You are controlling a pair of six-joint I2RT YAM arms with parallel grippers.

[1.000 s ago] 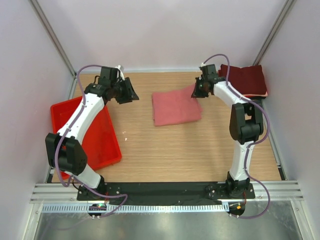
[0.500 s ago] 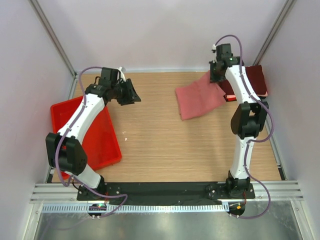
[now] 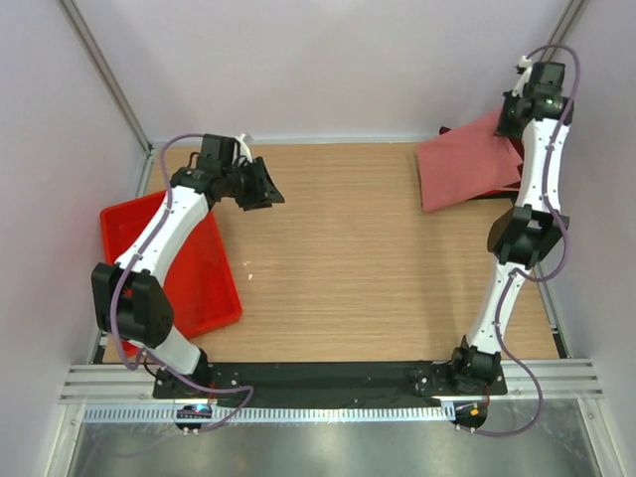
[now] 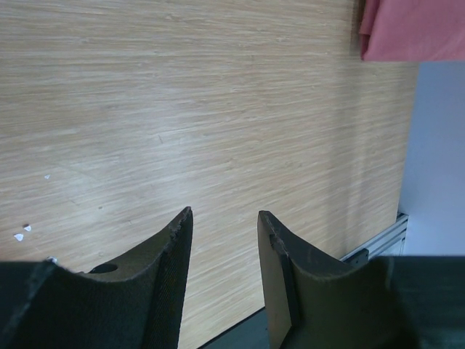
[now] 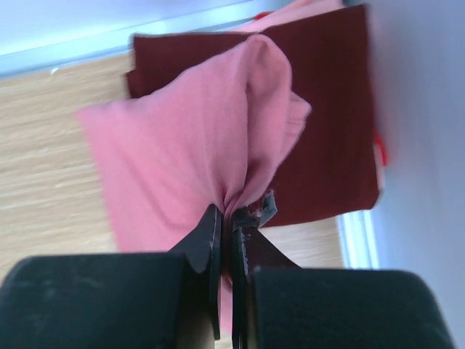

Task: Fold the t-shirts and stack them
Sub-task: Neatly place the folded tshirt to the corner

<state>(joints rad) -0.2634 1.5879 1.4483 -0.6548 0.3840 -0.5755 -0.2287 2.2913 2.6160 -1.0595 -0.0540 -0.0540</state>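
Note:
My right gripper lowers the pink t-shirt's bunched edge toward the wall beside it, over the stack's uncovered maroon part [image 3: 518, 147] [image 5: 336, 127], and frees it next, as the t-shirt overhangs bare wood.
My right gripper [image 3: 510, 127] is shut on a bunched edge of the folded salmon-pink t-shirt [image 3: 462, 171] and holds it raised at the back right corner. In the right wrist view the jaws [image 5: 231, 211] pinch the pink t-shirt [image 5: 182, 160], which hangs over the stack of dark maroon folded t-shirts [image 5: 330, 109]. From above the maroon stack is almost fully hidden behind the pink cloth. My left gripper [image 3: 266, 189] is open and empty above bare wood at the back left. Its fingers [image 4: 225, 212] frame only the table, with the pink t-shirt [image 4: 414, 29] far off in the corner.
A red plastic tray [image 3: 225, 283] sits at the left edge of the wooden table [image 3: 338, 268], partly under my left arm. Pale walls and metal frame posts close in the back and both sides. The right wall stands close to my right arm.
My right gripper has lifted the pink t-shirt off the middle of the table and carried it up and to the right, over the maroon stack. My left arm has barely moved.

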